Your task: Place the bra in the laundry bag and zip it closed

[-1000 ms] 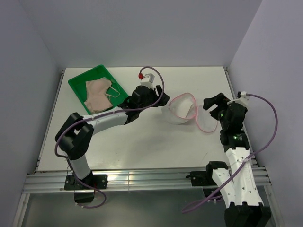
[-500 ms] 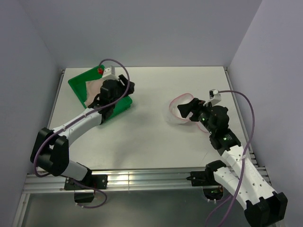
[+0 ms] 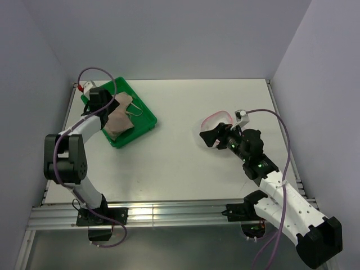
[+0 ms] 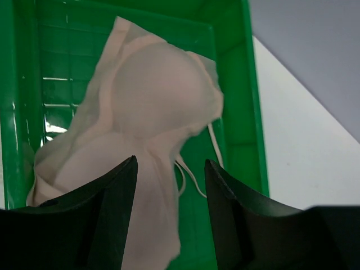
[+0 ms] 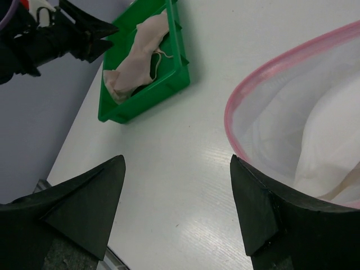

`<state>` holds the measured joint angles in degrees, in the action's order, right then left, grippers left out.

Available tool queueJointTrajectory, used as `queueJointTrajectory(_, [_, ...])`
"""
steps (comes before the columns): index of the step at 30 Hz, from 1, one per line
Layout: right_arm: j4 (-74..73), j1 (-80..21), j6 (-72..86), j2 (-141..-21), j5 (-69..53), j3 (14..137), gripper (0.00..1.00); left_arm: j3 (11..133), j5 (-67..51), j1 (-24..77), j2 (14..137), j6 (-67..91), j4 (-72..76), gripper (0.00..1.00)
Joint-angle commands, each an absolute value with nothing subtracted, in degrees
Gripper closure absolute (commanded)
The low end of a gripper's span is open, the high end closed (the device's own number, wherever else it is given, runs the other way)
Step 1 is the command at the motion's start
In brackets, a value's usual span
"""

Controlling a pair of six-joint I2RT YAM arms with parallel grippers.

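Observation:
The near part of the far cup is the next goal for my left gripper, which will move outward away from the bra's straps and then go down to it.
The peach-beige bra (image 3: 119, 117) lies crumpled in the green tray (image 3: 142, 116) at the far left of the table. My left gripper (image 3: 107, 111) hovers just over it, open. In the left wrist view a fold of the bra (image 4: 157, 84) and a thin strap lie between the spread fingers of this gripper (image 4: 169, 163). The laundry bag (image 3: 219, 119), white mesh with a pink rim, sits open at the right centre. My right gripper (image 3: 210, 138) is open at the bag's near-left edge, over bare table. In the right wrist view the pink rim of the bag (image 5: 264, 73) runs by the right finger.
The tray's raised walls (image 4: 239, 101) surround the bra on all sides. In the right wrist view the tray (image 5: 163, 84) stands far left with the left arm (image 5: 50, 34) over it. White table lies between tray and bag. Purple walls close in the sides and back.
My left arm swung from the table's middle out to the tray and now stands over the bra. My right arm moved left and a little toward the front, over the bag's edge. Both grippers narrowed a little.

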<state>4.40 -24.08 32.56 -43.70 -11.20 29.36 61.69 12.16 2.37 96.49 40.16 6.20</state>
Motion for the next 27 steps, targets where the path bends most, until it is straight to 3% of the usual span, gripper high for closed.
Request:
queueJointTrajectory(1, [8.79,-24.96,32.78,-43.51,-11.87,28.48,0.18,70.54,9.93,0.62,101.85,36.22,3.18,0.42])
queueJointTrajectory(10, [9.32,-26.28,32.08,-45.26,-11.25,28.39,0.18,83.05,4.31,-3.34,116.88,29.72,-3.77,0.37])
queueJointTrajectory(20, [10.11,-27.16,31.38,-48.78,-10.55,29.09,0.18,90.08,0.44,-3.6,123.39,24.44,-7.55,0.36])
queueJointTrajectory(23, [9.93,-27.33,31.11,-49.39,-10.02,29.18,0.18,91.23,0.88,-3.6,124.63,23.82,-7.56,0.47])
queueJointTrajectory(27, [11.16,-27.33,31.2,-48.52,-8.88,28.56,0.19,91.06,1.58,-3.69,124.89,23.2,-7.39,0.81])
